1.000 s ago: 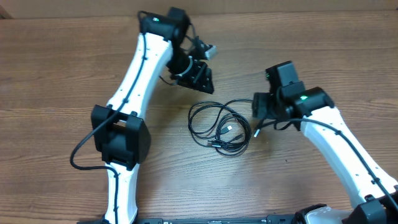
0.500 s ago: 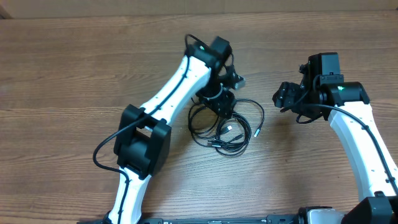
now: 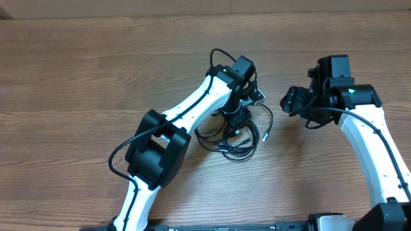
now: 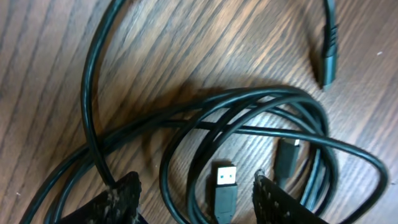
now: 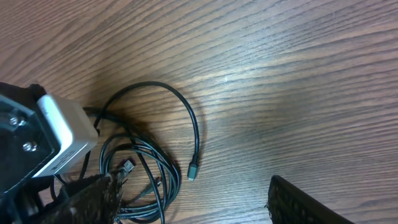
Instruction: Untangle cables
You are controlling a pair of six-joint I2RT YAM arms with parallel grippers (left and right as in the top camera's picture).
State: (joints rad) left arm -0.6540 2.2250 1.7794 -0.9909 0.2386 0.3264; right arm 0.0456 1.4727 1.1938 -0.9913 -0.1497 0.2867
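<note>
I will next lower my left gripper onto the several pieces of cable beside the USB plug and close there, because its open fingers are already on both sides of them.
The cables (image 3: 244, 151) lie as a tangle of thin black loops on the wooden table, partly hidden under my left arm. My left gripper (image 3: 239, 119) hangs just over the tangle, open. In the left wrist view its fingers (image 4: 121, 196) straddle several strands (image 4: 261, 94) and a USB plug (image 4: 225, 179), with nothing pinched. A small plug (image 4: 328, 65) lies free at the upper right. My right gripper (image 3: 292, 100) stands open to the right of the tangle, apart from it. Its wrist view shows the cables (image 5: 168, 174) and a loose plug end (image 5: 193, 169) at lower left.
The table is bare wood (image 3: 77, 83) all round the tangle. The left wrist's white camera housing (image 5: 56, 134) sits over the cables in the right wrist view. My left arm (image 3: 186, 109) crosses the table from the lower left.
My left arm has swung right and down from the far side until it hangs over the tangle. The right gripper has drawn back from the cables to the right. Both have opened a little wider.
</note>
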